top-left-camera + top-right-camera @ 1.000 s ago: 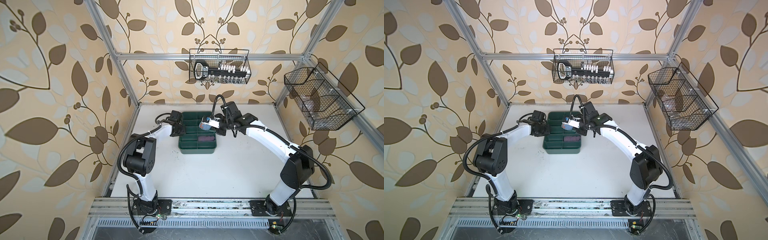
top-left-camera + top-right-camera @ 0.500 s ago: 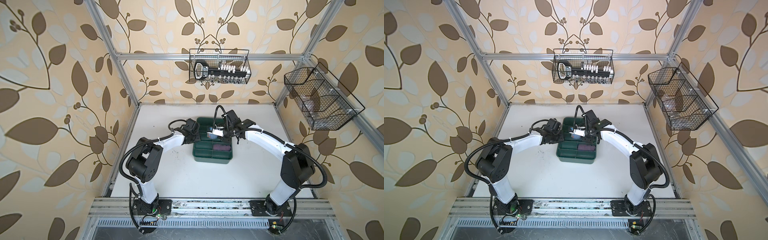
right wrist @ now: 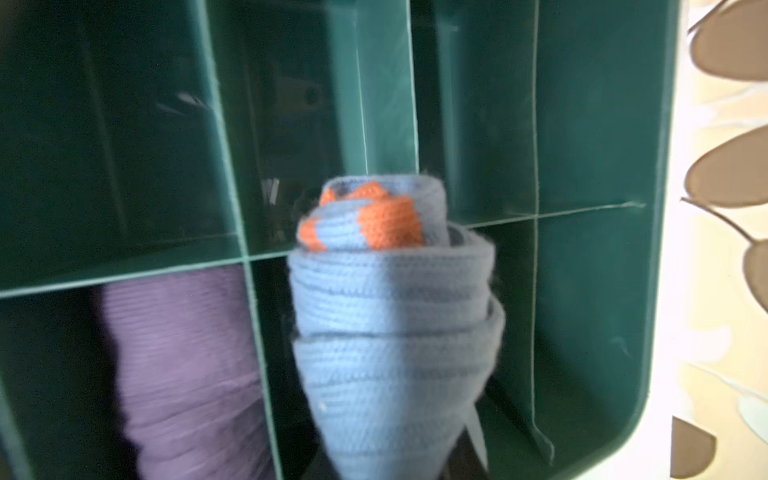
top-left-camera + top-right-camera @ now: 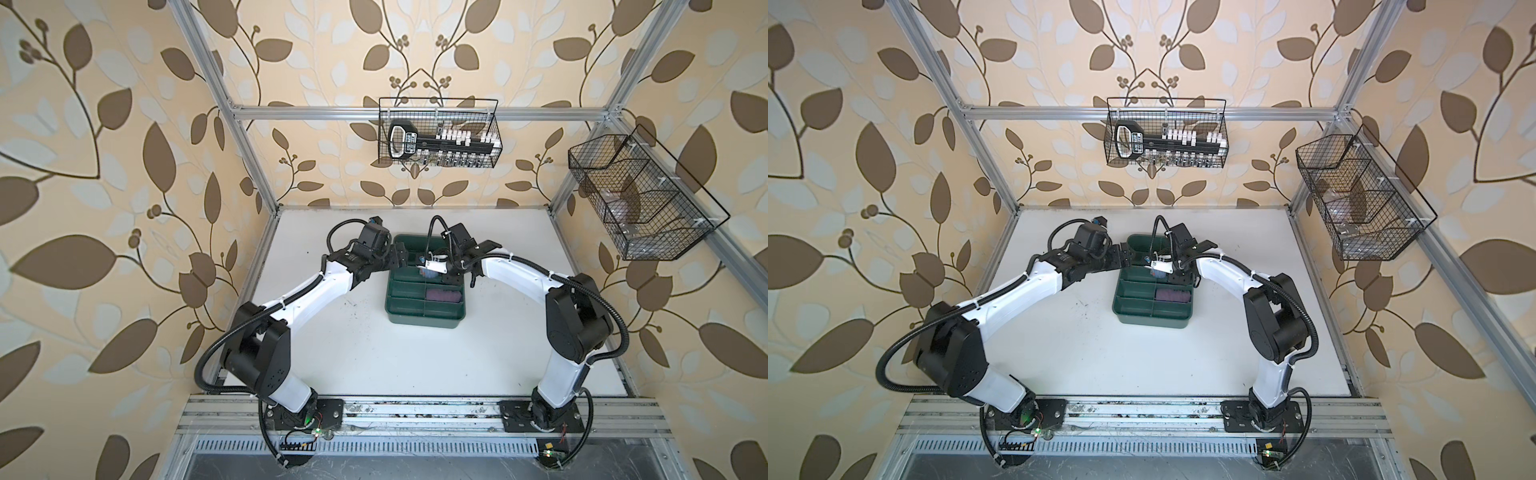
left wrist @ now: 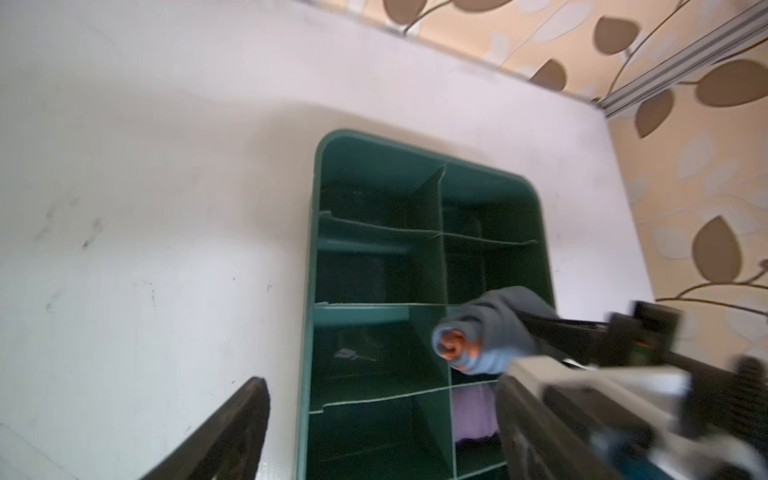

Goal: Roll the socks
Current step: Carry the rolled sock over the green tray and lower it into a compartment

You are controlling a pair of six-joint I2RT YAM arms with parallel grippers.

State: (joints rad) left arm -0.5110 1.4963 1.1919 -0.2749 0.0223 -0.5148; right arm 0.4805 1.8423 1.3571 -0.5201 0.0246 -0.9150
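The tray section beside the purple sock is empty below the held grey-blue sock; my right gripper will go down and release it there.
The grey-blue sock [image 3: 395, 311], rolled into a tight bundle with orange showing at its end, hangs over the green divided tray [image 3: 656, 249]. My right gripper [image 3: 395, 457] is shut on this sock [image 4: 427, 272], and the roll hides most of its fingers. The purple sock [image 3: 183, 365] lies rolled in a tray compartment [image 4: 444, 295], next to the one below the held roll. My left gripper [image 4: 400, 258] stands open at the tray's far left rim with nothing between its fingers [image 5: 232, 432]. In the left wrist view the grey-blue sock [image 5: 486, 332] and purple sock [image 5: 473, 411] both show.
The tray [image 4: 419, 318] sits mid-table toward the back. A wire basket [image 4: 438, 133] with tools hangs on the back wall. Another wire basket [image 4: 640, 199] hangs on the right wall. White tabletop [image 4: 374, 353] lies in front of the tray.
The tray slid right and toward the front with the left gripper at its rim. The left gripper has since opened. The right gripper followed, still holding the grey-blue roll.
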